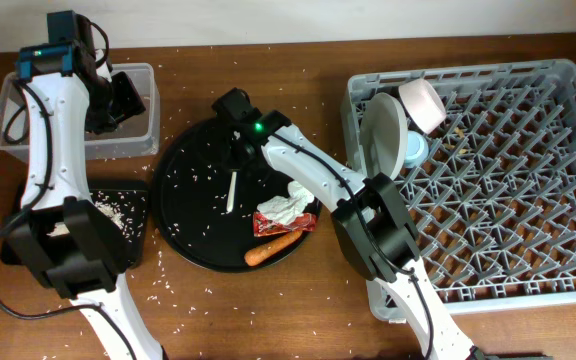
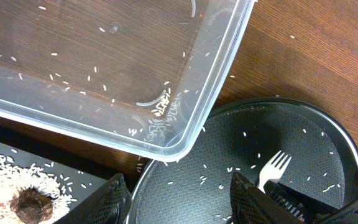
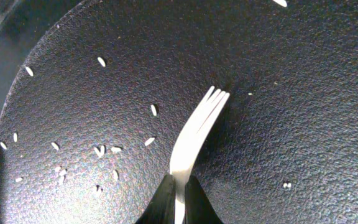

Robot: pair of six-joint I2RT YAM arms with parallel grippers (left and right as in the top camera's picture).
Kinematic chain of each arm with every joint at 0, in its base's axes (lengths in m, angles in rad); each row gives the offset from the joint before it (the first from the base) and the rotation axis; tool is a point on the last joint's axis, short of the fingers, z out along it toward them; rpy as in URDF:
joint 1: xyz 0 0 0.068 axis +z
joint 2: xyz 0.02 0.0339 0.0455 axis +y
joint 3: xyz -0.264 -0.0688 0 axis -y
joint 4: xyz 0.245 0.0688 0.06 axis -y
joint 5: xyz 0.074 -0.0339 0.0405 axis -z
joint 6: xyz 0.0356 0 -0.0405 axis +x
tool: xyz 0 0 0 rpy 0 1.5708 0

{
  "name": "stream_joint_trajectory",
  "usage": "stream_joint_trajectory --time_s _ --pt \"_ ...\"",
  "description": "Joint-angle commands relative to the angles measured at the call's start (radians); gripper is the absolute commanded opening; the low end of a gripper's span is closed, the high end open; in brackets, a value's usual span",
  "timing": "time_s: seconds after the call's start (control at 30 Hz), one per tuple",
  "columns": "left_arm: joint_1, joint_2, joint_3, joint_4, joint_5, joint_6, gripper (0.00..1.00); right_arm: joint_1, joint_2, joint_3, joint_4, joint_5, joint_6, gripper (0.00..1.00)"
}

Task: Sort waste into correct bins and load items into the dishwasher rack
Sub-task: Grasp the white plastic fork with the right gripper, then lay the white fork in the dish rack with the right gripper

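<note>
The part of the grey rack by the plate is empty, so my right gripper should next lift the fork off the round tray point(image 1: 193, 215) to release it at the rack's wires there.
My right gripper point(image 1: 236, 150) point(image 3: 179, 194) is shut on the handle of the white plastic fork point(image 1: 230, 192) point(image 3: 196, 127), which lies on the round black tray point(image 1: 193, 215). The fork also shows in the left wrist view point(image 2: 272, 169). My left gripper point(image 1: 118, 100) point(image 2: 179, 202) is open and empty above the corner of the clear tub point(image 1: 128, 142) point(image 2: 104, 74). The shallow black tray point(image 1: 133, 205) holds white rice grains and a brown chunk point(image 2: 30, 202). The napkin point(image 1: 288, 203), red wrapper point(image 1: 280, 224) and carrot point(image 1: 271, 251) lie on the round tray. The plate point(image 1: 382, 130), bowl point(image 1: 423, 102) and cup point(image 1: 414, 150) stand in the grey rack point(image 1: 508, 200).
Rice grains are scattered over the round black tray point(image 3: 104, 93) point(image 2: 241, 143), the wooden table point(image 1: 198, 290) and inside the clear tub. The rack fills the right side of the table. My right arm stretches from the rack's front left corner to the round tray.
</note>
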Motion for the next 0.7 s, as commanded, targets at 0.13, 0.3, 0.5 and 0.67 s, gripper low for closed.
stream_joint_trajectory --time_s 0.13,0.3,0.5,0.67 --pt "0.001 -0.021 0.013 -0.002 -0.008 -0.005 0.54 -0.001 0.109 -0.015 -0.017 0.009 -0.003 0.04" --pt "0.001 -0.021 0.013 -0.002 -0.008 -0.005 0.54 0.030 0.152 -0.015 -0.006 -0.003 -0.003 0.05" --pt "0.001 -0.021 0.013 -0.002 -0.008 -0.005 0.54 0.023 0.150 -0.012 -0.027 -0.004 -0.003 0.04" --pt "0.001 -0.021 0.013 -0.002 -0.008 -0.005 0.54 -0.069 0.016 0.127 -0.161 -0.028 -0.053 0.04"
